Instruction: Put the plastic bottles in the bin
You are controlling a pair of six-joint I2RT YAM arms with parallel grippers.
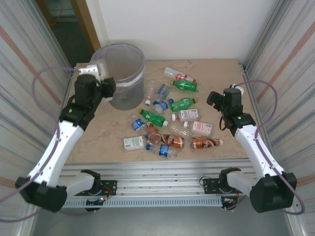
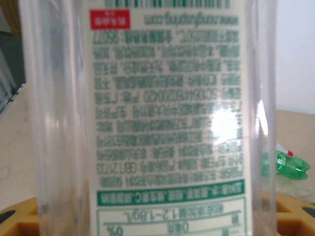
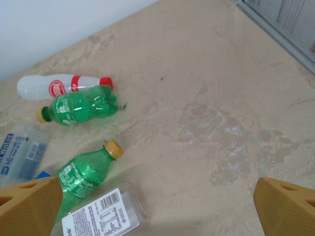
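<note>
My left gripper carries the clear plastic bottle outward over the bin's opening [image 1: 122, 61] next, tips the fingers down and releases, since the opening lies outward.
My left gripper [image 1: 102, 74] is raised at the left rim of the bin [image 1: 132, 53], a tall translucent grey wastebasket at the back left. It is shut on a clear plastic bottle [image 2: 162, 123] with a white label printed in green, which stands between the orange fingers [image 2: 19, 221] close to the camera. Several other plastic bottles lie on the table: green ones [image 1: 184, 86] [image 3: 83, 172], a white and red one [image 3: 54, 86], brownish ones [image 1: 170, 140] and clear ones with white labels [image 3: 101, 214]. My right gripper [image 3: 157, 206] hovers open over bare table right of the pile.
Corrugated metal walls close in both sides of the table [image 1: 98, 132]. A green bottle [image 2: 290, 164] shows past the held bottle. Bare tabletop lies in front of the bin and along the right edge [image 3: 221, 98].
</note>
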